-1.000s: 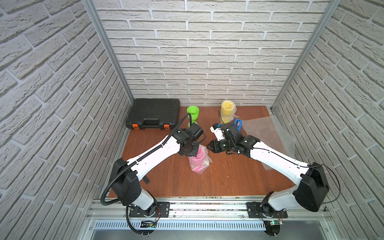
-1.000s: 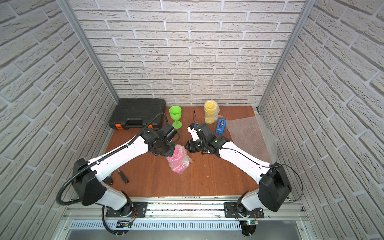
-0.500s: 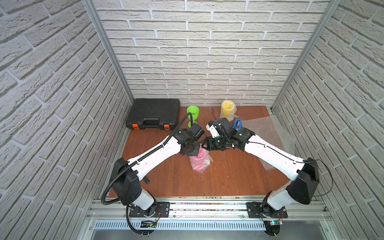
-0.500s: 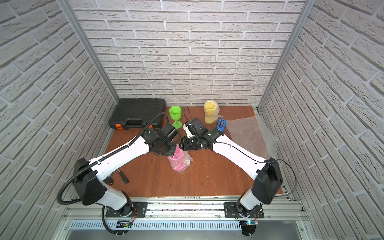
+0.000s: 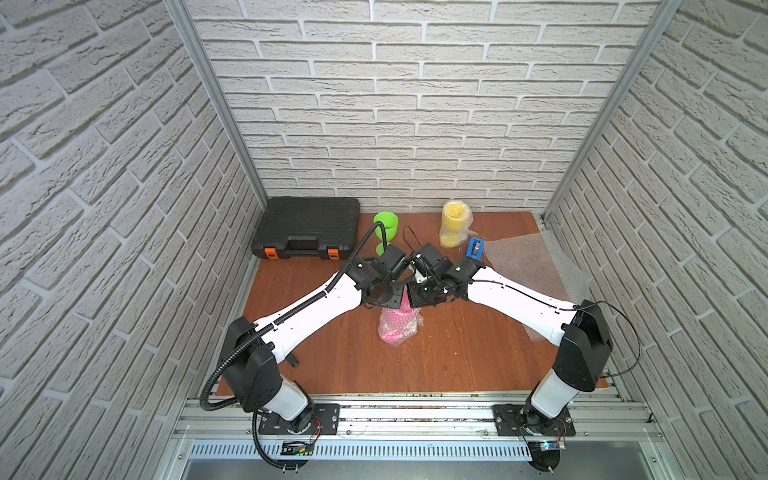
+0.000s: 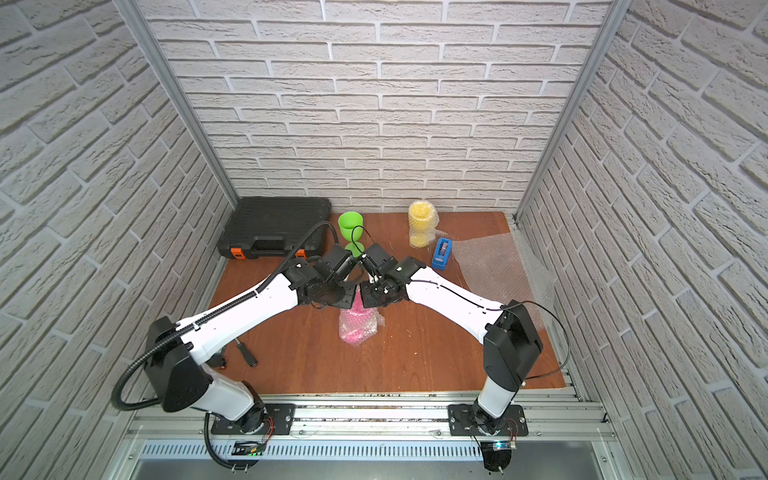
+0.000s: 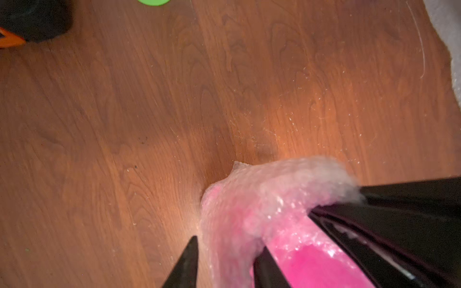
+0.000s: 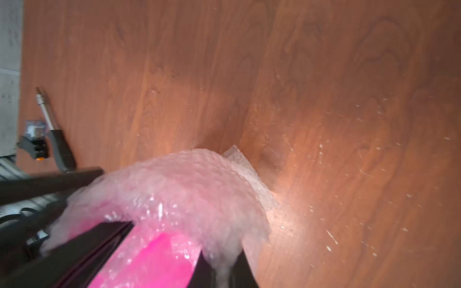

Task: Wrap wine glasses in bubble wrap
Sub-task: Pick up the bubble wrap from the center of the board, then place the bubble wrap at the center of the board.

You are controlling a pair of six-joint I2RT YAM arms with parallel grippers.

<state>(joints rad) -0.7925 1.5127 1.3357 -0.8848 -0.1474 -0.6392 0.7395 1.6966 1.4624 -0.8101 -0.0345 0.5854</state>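
Next, my right gripper carries the wrapped pink glass outward and releases it between the green and yellow wine glasses, where bare tabletop shows.
The pink wine glass stands mid-table, wrapped in bubble wrap. Both grippers meet over its top. My left gripper is open, its fingers astride the wrap's upper edge. My right gripper is shut, pinching a fold of the same bubble wrap; the pink glass shows through beside it. The green wine glass stands bare at the back. The yellow wine glass stands at the back too, inside bubble wrap. A spare bubble wrap sheet lies flat on the right.
A blue tape dispenser sits between the yellow glass and the spare sheet. A black tool case fills the back left corner. A screwdriver lies near the left arm's base. Brick walls close in three sides.
The right gripper has moved left to the pink bundle and shut on its wrap. The left gripper, shut on the wrap before, has opened its jaws.
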